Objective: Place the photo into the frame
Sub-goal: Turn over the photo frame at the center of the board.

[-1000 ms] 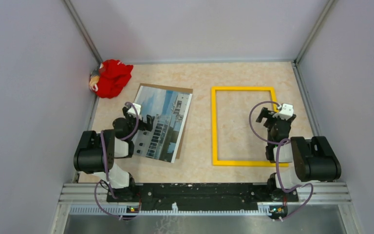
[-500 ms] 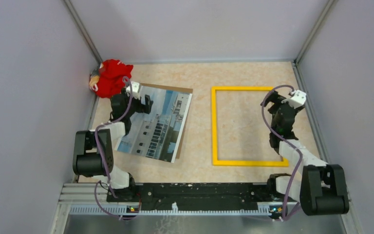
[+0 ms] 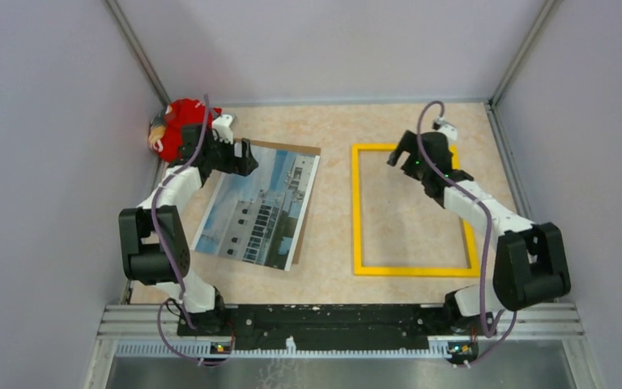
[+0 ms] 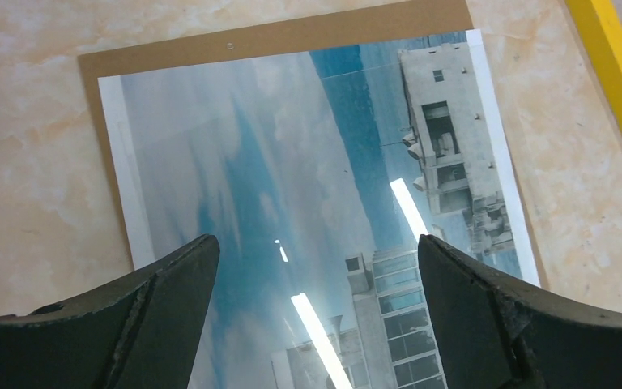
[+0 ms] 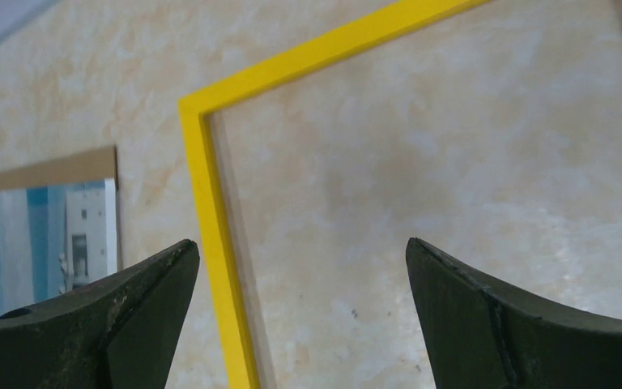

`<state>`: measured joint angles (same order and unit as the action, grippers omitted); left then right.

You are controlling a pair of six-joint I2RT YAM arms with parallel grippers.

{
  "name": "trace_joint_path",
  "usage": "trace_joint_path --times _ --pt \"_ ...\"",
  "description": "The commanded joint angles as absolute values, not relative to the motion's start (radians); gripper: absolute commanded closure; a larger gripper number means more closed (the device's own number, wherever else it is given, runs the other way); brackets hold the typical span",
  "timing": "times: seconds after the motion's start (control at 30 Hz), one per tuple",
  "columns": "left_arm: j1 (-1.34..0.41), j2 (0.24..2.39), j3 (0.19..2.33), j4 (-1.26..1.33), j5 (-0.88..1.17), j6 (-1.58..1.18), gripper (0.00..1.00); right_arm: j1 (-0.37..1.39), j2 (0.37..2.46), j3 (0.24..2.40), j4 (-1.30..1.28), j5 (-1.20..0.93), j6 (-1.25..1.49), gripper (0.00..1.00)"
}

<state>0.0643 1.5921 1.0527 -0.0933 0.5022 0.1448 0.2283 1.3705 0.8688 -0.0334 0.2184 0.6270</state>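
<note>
My right gripper moves to the left in the top view and down onto the frame's photo-side bar [image 3: 356, 207] next, since the frame lies apart from the photo [image 3: 261, 207].
The photo [image 3: 261, 207] of a white building under blue sky lies face up on a brown backing board [image 3: 287, 147] at the left of the table. It also shows in the left wrist view [image 4: 308, 186]. The yellow frame [image 3: 355, 212] lies flat at the right, yellow side up, and shows in the right wrist view [image 5: 210, 211]. My left gripper [image 3: 241, 160] is open and empty above the photo's far left corner. My right gripper [image 3: 401, 154] is open and empty above the frame's far side, inside its opening.
A red cloth toy [image 3: 182, 130] lies in the far left corner against the wall. Grey walls close in the table on the left, right and far sides. The arm bases stand on a metal rail [image 3: 340, 320] at the near edge.
Both arms have reached away from me. The left gripper went from the photo's near left side to its far left corner. The right gripper went from the frame's right side to its far side.
</note>
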Motion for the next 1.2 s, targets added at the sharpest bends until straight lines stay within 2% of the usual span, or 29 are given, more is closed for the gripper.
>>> trace_joint_path --times 0.0,0.2,0.47,0.67,0.77,0.97,1.17 --pt "0.069 1.639 1.18 -0.34 0.561 0.151 0.01 0.379 1.458 0.975 -0.268 0.252 0.574 0.01" --pt "0.071 1.666 1.233 -0.416 0.556 0.165 0.01 0.562 1.57 1.048 -0.268 0.283 0.551 0.01" --pt "0.071 1.671 1.251 -0.49 0.596 0.18 0.01 0.75 1.817 1.202 -0.425 0.49 0.589 0.02" --pt "0.069 1.657 1.251 -0.528 0.615 0.196 0.01 0.778 1.85 1.19 -0.428 0.493 0.634 0.11" --pt "0.069 1.645 1.246 -0.534 0.627 0.199 0.01 0.785 1.854 1.169 -0.412 0.47 0.638 0.23" --pt "0.065 1.603 1.222 -0.508 0.612 0.181 0.01 0.796 1.853 1.121 -0.377 0.438 0.671 0.57" --pt "0.055 1.611 1.225 -0.534 0.613 0.193 0.01 0.798 1.839 1.159 -0.374 0.386 0.684 0.86"
